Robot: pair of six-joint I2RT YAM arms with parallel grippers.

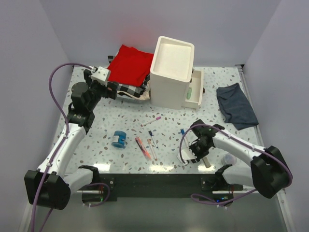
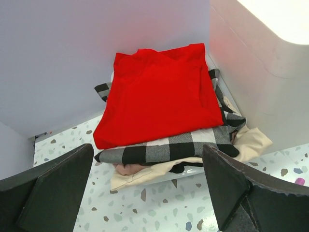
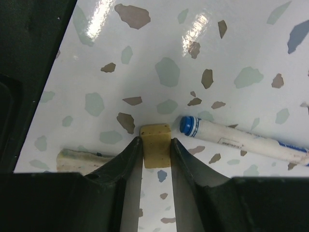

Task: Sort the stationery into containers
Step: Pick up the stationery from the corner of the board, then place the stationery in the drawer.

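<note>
My right gripper lifts its beige eraser next and carries it outward over the pulled-out drawer, which has open room beside the green tube (image 1: 191, 92).
My right gripper (image 3: 156, 141) is shut on a small beige eraser (image 3: 155, 131), low over the table; in the top view this gripper (image 1: 195, 150) is at the front right. A white pen with a blue cap (image 3: 241, 139) lies just right of the eraser, and a second beige eraser (image 3: 79, 159) lies to the left. My left gripper (image 2: 149, 193) is open and empty in front of the cloth stack. The white drawer unit (image 1: 173, 72) stands at the back, with one drawer (image 1: 195, 94) pulled out and a green tube (image 1: 191, 92) in it. A blue mug (image 1: 119, 138), an orange-red marker (image 1: 142, 147) and thin pens (image 1: 152, 120) lie mid-table.
A stack of red and checked folded cloths (image 2: 159, 106) lies left of the drawer unit. A dark blue-grey cloth (image 1: 235, 105) lies at the right. A translucent small cup (image 1: 227, 159) stands beside my right arm. White walls close in the table.
</note>
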